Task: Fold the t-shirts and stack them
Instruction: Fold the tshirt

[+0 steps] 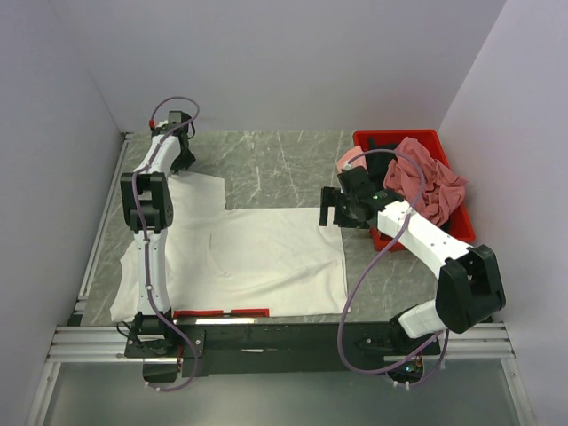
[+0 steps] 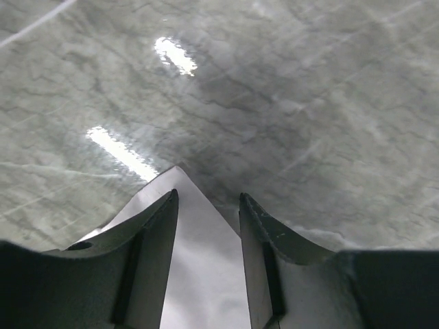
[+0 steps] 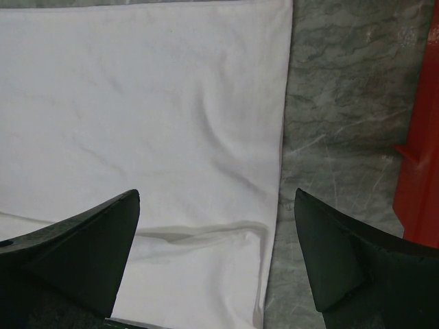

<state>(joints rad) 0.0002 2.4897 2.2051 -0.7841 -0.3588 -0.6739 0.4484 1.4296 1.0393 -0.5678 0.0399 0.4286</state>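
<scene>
My right gripper moves outward and down onto the tip of the shirt's far corner beside the bin and closes next, since its open fingers hover empty.
A large white t-shirt lies spread flat on the marble table, with a red strip showing at the table's near edge. My left gripper is at the far left sleeve. In the left wrist view its fingers stand partly apart on either side of the sleeve's pointed corner. My right gripper hovers wide open over the shirt's far right corner, holding nothing. Dusty rose and black t-shirts lie heaped in the bin.
A red plastic bin stands at the far right, its edge close beside my right gripper. Bare marble lies behind the shirt. White walls close in at the back and both sides. A metal rail runs along the left.
</scene>
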